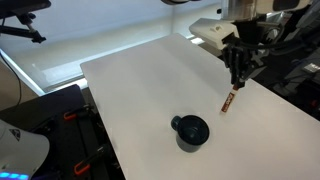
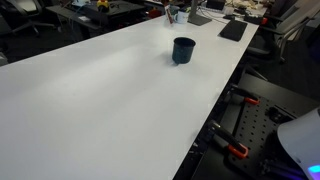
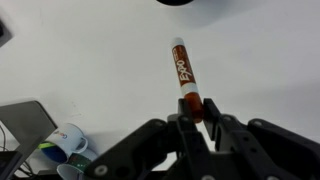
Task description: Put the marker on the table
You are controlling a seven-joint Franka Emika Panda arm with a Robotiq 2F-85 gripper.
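Note:
The bare tabletop beside the black cup is empty, so I should next move my gripper over it, then lower and release the marker point(image 1: 228, 101).
The marker point(image 3: 183, 74) is a red-orange stick with a white band and a white far end. My gripper point(image 3: 198, 110) is shut on its rear end, and the rest points away over the white table point(image 3: 90, 60). In an exterior view the marker point(image 1: 228, 101) hangs slanted under the gripper point(image 1: 237, 78), with its lower tip toward the table point(image 1: 140, 90). Whether the tip touches the table I cannot tell. The black cup point(image 1: 191, 131) stands on the table in front of the marker; it also shows in an exterior view point(image 2: 183, 50) and at the wrist view's top edge point(image 3: 190, 2).
A white-and-blue mug point(image 3: 66, 140) and a dark flat device point(image 3: 24, 120) lie beyond the table's edge in the wrist view. White equipment point(image 1: 214, 32) sits at the far corner. Black stands with orange clamps point(image 2: 236, 150) stand beside the table's long edge.

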